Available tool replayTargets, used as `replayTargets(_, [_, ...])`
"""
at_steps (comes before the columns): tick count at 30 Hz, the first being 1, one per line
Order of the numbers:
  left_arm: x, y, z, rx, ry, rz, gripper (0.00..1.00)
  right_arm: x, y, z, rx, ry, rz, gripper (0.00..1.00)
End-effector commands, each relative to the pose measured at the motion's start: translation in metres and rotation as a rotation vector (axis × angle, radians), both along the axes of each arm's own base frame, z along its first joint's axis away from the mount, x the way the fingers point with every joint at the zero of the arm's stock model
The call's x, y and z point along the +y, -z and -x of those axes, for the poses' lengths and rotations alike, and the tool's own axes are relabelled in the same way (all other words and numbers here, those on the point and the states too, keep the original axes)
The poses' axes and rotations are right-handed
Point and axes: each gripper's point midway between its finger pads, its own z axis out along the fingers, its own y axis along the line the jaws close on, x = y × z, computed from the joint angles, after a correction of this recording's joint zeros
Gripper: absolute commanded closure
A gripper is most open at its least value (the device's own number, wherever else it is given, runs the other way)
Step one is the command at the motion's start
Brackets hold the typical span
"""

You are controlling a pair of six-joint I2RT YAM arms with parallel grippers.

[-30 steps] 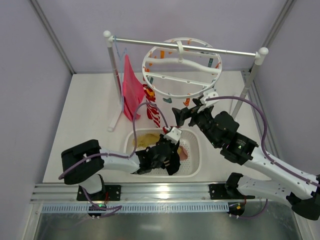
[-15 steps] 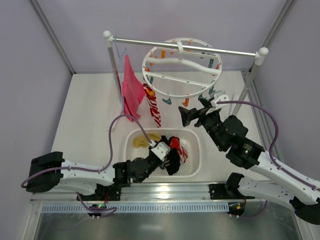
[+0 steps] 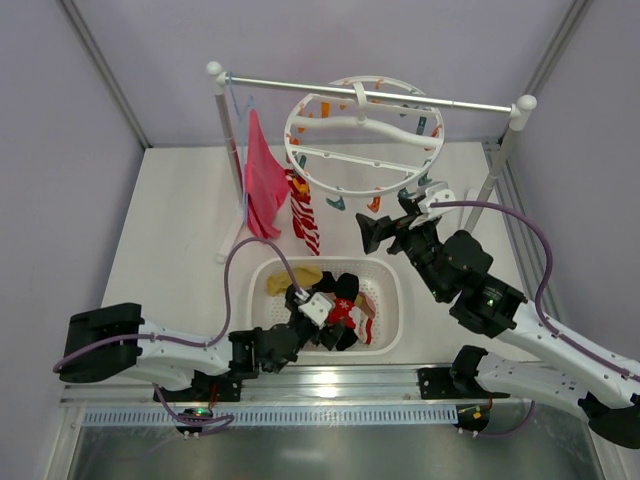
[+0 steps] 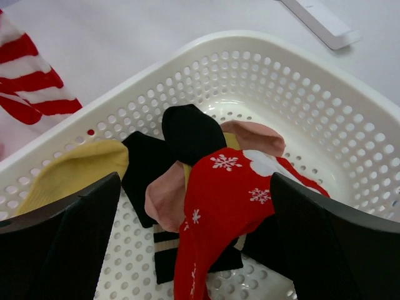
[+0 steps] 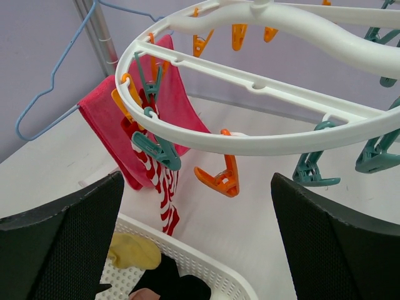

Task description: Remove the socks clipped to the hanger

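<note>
The left gripper rises from the basket (image 3: 397, 305) next and moves outward onto a striped sock's lower end (image 3: 312, 238), since two striped socks still hang clipped to the hanger.
The hanger (image 3: 288, 130), a white ring with orange and teal clips, hangs from the rail. One red-and-white striped sock (image 3: 303, 215) stays clipped at its left side (image 5: 164, 187). My left gripper (image 3: 335, 325) is open low over the basket (image 3: 397, 305). A red snowflake sock (image 4: 219, 200) lies loose between its fingers (image 4: 195, 187), on top of black (image 4: 187, 131), pink (image 4: 165, 197) and yellow (image 4: 75, 169) socks. My right gripper (image 3: 375, 232) is open and holds nothing. It faces the hanger rim (image 5: 262, 140) and an orange clip (image 5: 222, 178).
A magenta cloth (image 3: 262, 180) hangs on a blue wire hanger (image 5: 56, 75) at the left of the rail (image 3: 400, 97). White rack posts stand at left (image 3: 228, 170) and right (image 3: 503, 155). The basket's rim (image 5: 206, 269) lies well below the right gripper.
My left gripper has opened and let the red snowflake sock drop into the basket, and the arm has pulled back toward the near edge. The right gripper shifted slightly right.
</note>
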Motion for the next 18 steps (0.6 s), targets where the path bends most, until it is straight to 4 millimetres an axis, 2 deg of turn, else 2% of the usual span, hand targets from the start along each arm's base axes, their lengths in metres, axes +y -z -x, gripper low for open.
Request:
replayTargets(1, [0.011,-0.028,-0.015,-0.042,-0.119,0.091,0.0,-0.006,-0.012,-0.001,-0.028,0.026,-0.042,0.01])
replayTargets(4, [0.023,-0.039,-0.021,-0.073,-0.179,0.102,0.0,-0.008,-0.013,0.001,-0.033,0.024,-0.045,0.01])
replayTargets(13, [0.061,-0.1,-0.038,-0.153,-0.271,0.211,0.01,-0.013,-0.014,0.004,-0.042,0.031,-0.055,0.01])
replayTargets(15, [0.069,-0.107,-0.044,-0.141,-0.282,0.239,0.0,-0.015,-0.015,0.004,-0.045,0.034,-0.059,0.01])
replayTargets(16, [0.073,-0.111,-0.051,-0.139,-0.288,0.252,0.0,-0.016,-0.014,0.005,-0.045,0.034,-0.059,0.01])
replayTargets(17, [0.076,-0.108,-0.055,-0.135,-0.282,0.227,0.0,-0.017,-0.015,0.005,-0.047,0.035,-0.063,0.01])
replayTargets(18, [0.083,-0.111,-0.065,-0.104,-0.311,0.281,0.01,-0.017,-0.016,0.005,-0.049,0.037,-0.066,0.01])
